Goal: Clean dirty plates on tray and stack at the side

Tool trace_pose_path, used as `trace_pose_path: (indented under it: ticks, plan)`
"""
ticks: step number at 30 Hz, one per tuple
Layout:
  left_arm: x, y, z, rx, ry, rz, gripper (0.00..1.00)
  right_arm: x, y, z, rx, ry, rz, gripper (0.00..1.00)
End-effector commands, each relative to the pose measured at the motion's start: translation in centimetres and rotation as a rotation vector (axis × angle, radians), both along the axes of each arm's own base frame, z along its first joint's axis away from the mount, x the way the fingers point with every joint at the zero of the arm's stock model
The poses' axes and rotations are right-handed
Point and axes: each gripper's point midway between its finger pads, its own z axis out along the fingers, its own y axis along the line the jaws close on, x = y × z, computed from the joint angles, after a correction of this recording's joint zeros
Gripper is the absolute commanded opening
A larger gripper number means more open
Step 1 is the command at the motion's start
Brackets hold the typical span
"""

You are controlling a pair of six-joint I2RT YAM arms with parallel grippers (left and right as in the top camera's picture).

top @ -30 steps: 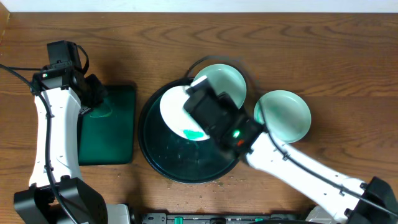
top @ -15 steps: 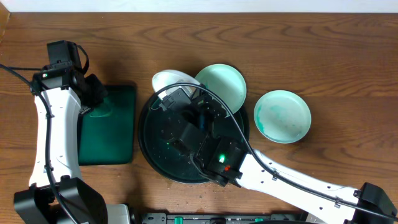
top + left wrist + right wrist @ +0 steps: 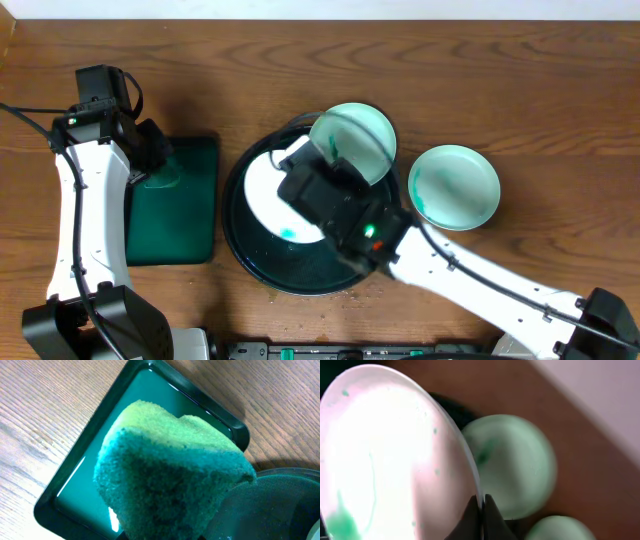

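Observation:
The white plate in the robot's right gripper needs to swing to the right in the overhead view next and go down onto the right-hand mint plate (image 3: 455,185), flat on the tabletop.
The round black tray (image 3: 250,262) sits mid-table. My right gripper (image 3: 322,178) is shut on the rim of a white plate (image 3: 262,195) with a teal smear, held over the tray; in the right wrist view the plate (image 3: 390,455) fills the left and the fingers (image 3: 481,505) pinch its edge. A pale-mint plate (image 3: 352,135) leans on the tray's far right rim. A third mint plate (image 3: 455,185) lies on the table to the right. My left gripper (image 3: 150,160) is shut on a green sponge (image 3: 165,480) over the small green tray (image 3: 150,390).
The rectangular dark green tray (image 3: 185,210) lies left of the round tray. Bare wood table surrounds everything. My right arm (image 3: 470,275) crosses the front right of the table.
My right gripper has swung the white plate about over the tray; it was tipped toward the far rim half a second ago and now faces up again. The left arm has not moved.

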Motion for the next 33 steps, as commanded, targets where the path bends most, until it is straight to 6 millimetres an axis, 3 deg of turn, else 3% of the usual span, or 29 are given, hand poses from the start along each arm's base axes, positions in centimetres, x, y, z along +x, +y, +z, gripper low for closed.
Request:
trace_pose_path:
  ticks: [1,4,6,8,10,14,17,19,21,24,33]
  plan:
    - [-0.1,0.5,0.0,0.025,0.01,-0.011,0.07,-0.5,1.7,0.9,0.287,0.225,0.048,0.01]
    - [-0.1,0.5,0.0,0.024,0.013,-0.011,0.08,1.1,-0.3,2.9,0.422,0.306,0.042,0.01]
    - [-0.1,0.5,0.0,0.024,0.014,-0.012,0.07,2.6,-2.8,4.5,0.515,0.331,0.0,0.01]
    - [-0.1,0.5,0.0,0.024,0.014,-0.012,0.08,4.2,-6.5,5.6,0.591,0.341,-0.096,0.01]
    - [-0.1,0.5,0.0,0.024,0.014,-0.011,0.07,5.5,-11.5,6.0,0.635,0.345,-0.246,0.01]
    - [-0.1,0.5,0.0,0.024,0.014,-0.011,0.07,5.4,-21.1,4.0,0.622,0.403,-0.567,0.01]
    - [-0.1,0.5,0.0,0.024,0.013,-0.011,0.07,3.7,-27.7,1.0,0.525,0.457,-0.817,0.01]
    - [-0.1,0.5,0.0,0.024,0.013,-0.011,0.08,2.4,-30.9,-0.8,0.468,0.484,-0.941,0.01]
    - [-0.1,0.5,0.0,0.024,0.013,-0.011,0.07,1.5,-32.8,-2.6,0.448,0.511,-1.014,0.01]
    - [-0.1,0.5,0.0,0.024,0.013,-0.011,0.07,0.6,-34.1,-5.2,0.445,0.542,-1.067,0.01]
    - [-0.1,0.5,0.0,0.024,0.013,-0.011,0.07,0.3,-33.9,-11.1,0.465,0.524,-1.056,0.02]
